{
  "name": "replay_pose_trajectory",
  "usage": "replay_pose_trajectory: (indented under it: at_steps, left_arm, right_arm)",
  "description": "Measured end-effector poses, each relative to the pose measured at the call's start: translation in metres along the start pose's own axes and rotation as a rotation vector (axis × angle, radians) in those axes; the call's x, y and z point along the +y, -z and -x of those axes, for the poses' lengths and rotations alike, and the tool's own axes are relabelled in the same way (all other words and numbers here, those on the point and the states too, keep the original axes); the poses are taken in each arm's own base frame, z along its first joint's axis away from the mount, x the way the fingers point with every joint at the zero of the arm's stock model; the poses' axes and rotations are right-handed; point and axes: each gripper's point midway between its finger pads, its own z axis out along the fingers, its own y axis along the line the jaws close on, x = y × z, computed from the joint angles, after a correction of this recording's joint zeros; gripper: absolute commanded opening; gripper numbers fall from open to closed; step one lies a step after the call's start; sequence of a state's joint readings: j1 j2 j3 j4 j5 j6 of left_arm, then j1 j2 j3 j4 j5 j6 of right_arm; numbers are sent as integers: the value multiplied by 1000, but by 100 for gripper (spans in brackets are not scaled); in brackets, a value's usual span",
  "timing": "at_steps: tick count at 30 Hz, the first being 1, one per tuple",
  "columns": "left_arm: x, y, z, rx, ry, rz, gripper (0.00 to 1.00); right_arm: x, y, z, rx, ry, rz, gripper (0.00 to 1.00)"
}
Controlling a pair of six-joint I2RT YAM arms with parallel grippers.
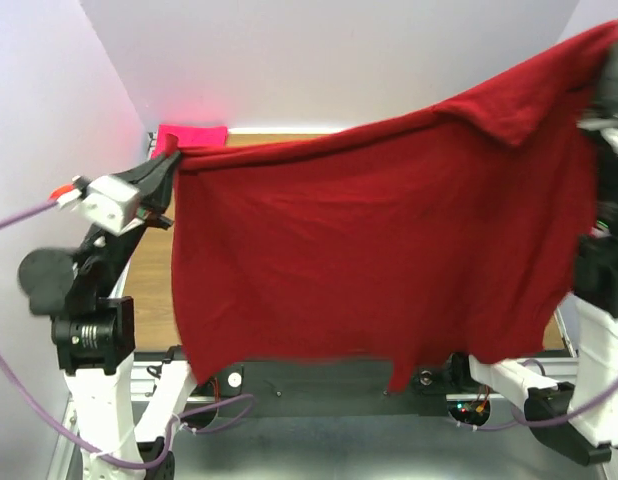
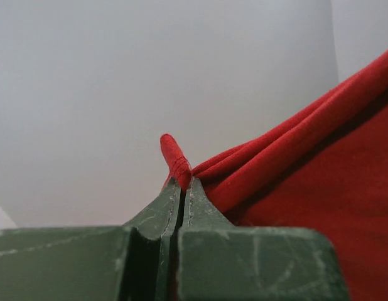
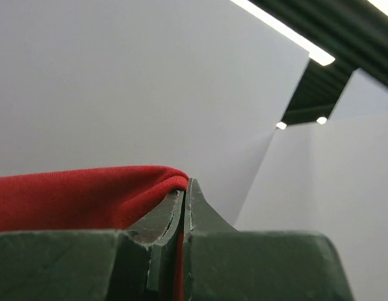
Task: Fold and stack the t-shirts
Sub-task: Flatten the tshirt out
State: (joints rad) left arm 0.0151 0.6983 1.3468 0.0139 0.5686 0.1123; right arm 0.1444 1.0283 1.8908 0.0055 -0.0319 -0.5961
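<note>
My left gripper first tilts down and lowers outward next, to then release the red t-shirt's corner beside the pink t-shirt.
A dark crimson-red t-shirt (image 1: 379, 250) hangs spread in the air between both arms, hiding most of the table. My left gripper (image 1: 175, 152) is shut on its left top corner; in the left wrist view the hem (image 2: 175, 157) pokes out above the closed gripper (image 2: 183, 183). My right gripper (image 3: 184, 185) is shut on the shirt's other top corner (image 3: 87, 194), high at the right edge of the top view (image 1: 604, 60). A hot-pink t-shirt (image 1: 194, 135) lies folded at the table's far left, partly hidden by the red shirt.
The wooden table (image 1: 149, 290) shows only around the edges of the hanging shirt. White walls enclose the space at the back and sides. The arm bases and purple cables (image 1: 49, 415) sit along the near edge.
</note>
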Motion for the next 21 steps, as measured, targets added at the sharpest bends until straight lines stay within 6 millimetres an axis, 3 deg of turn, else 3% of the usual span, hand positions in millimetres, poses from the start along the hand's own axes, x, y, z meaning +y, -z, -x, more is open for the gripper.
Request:
replay_pose_trajectory:
  at_steps: [1, 2, 4, 5, 6, 7, 9, 11, 15, 21]
  left_arm:
    - [-1, 0, -12, 37, 16, -4, 0]
    - [-2, 1, -33, 94, 41, -9, 0]
    - [-4, 3, -79, 216, 90, -15, 0]
    - [-5, 5, -104, 274, 117, -17, 0]
    - [-7, 7, -135, 350, 151, -20, 0]
    - [-8, 9, -150, 385, 165, -21, 0]
    - [-13, 17, -213, 524, 228, -24, 0]
    - [-17, 26, -257, 624, 274, -17, 0]
    - [-27, 52, -361, 871, 378, 8, 0]
    - [-33, 59, -471, 1079, 489, 16, 0]
  right_arm:
    - [21, -2, -32, 64, 6, 49, 1]
    - [33, -1, -50, 102, 8, 78, 1]
    - [77, 3, -116, 238, 5, 176, 1]
    - [89, 5, -133, 270, 3, 203, 1]
    - [114, 15, -170, 350, -3, 264, 1]
    - [138, 24, -202, 416, -10, 319, 1]
    - [174, 43, -252, 520, -25, 410, 1]
    - [219, 79, -311, 663, -53, 528, 1]
    - [279, 139, -389, 857, -109, 670, 1]
    - [339, 199, -473, 1051, -177, 764, 1]
